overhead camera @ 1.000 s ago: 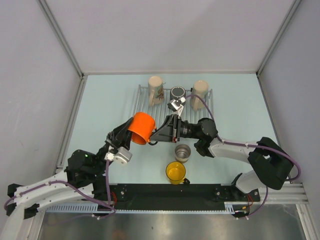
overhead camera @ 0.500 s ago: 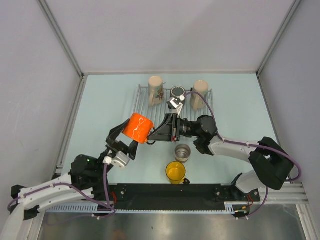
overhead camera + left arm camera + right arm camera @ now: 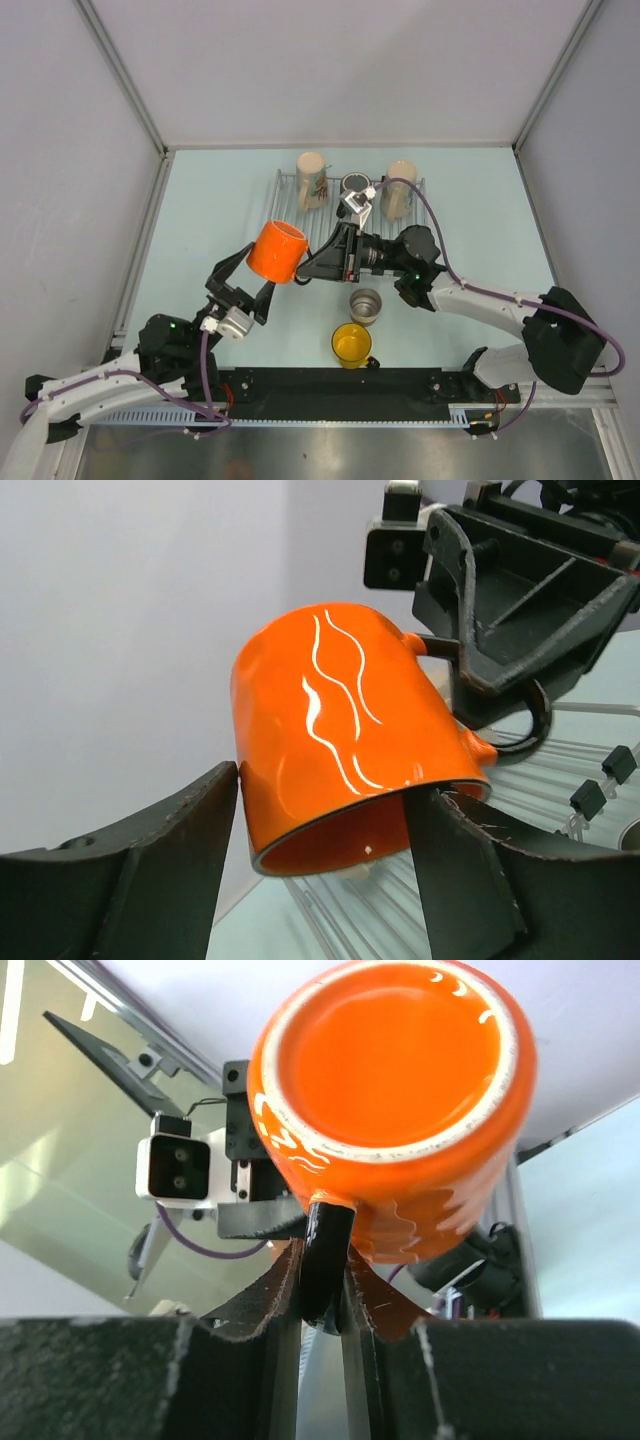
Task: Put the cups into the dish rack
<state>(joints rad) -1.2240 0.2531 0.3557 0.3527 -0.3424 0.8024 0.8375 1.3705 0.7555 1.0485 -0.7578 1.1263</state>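
Note:
Bare wires of the dish rack by the plain cream cup (image 3: 398,190) lie below my right gripper, to its right in the top view, so I should carry the orange cup there, lower and release.
An orange cup (image 3: 277,251) with a dark handle hangs tilted in the air in front of the dish rack (image 3: 284,203). My right gripper (image 3: 303,277) is shut on its handle (image 3: 325,1245), with the cup's base (image 3: 395,1055) facing its camera. My left gripper (image 3: 249,279) is open; its fingers (image 3: 160,870) flank the cup's rim (image 3: 345,815) with a small gap on the left side. On the rack stand a patterned cream cup (image 3: 312,180), a dark cup (image 3: 355,185) and a plain cream cup (image 3: 398,190). A steel cup (image 3: 365,305) and a yellow cup (image 3: 351,345) sit on the table.
The rack's wires (image 3: 330,925) lie below the orange cup in the left wrist view. Grey walls enclose the pale green table (image 3: 200,220) on three sides. A black rail (image 3: 340,385) runs along the near edge.
My left gripper has opened but is still at the orange cup. The right gripper has closed tighter on the handle and carries the cup alone.

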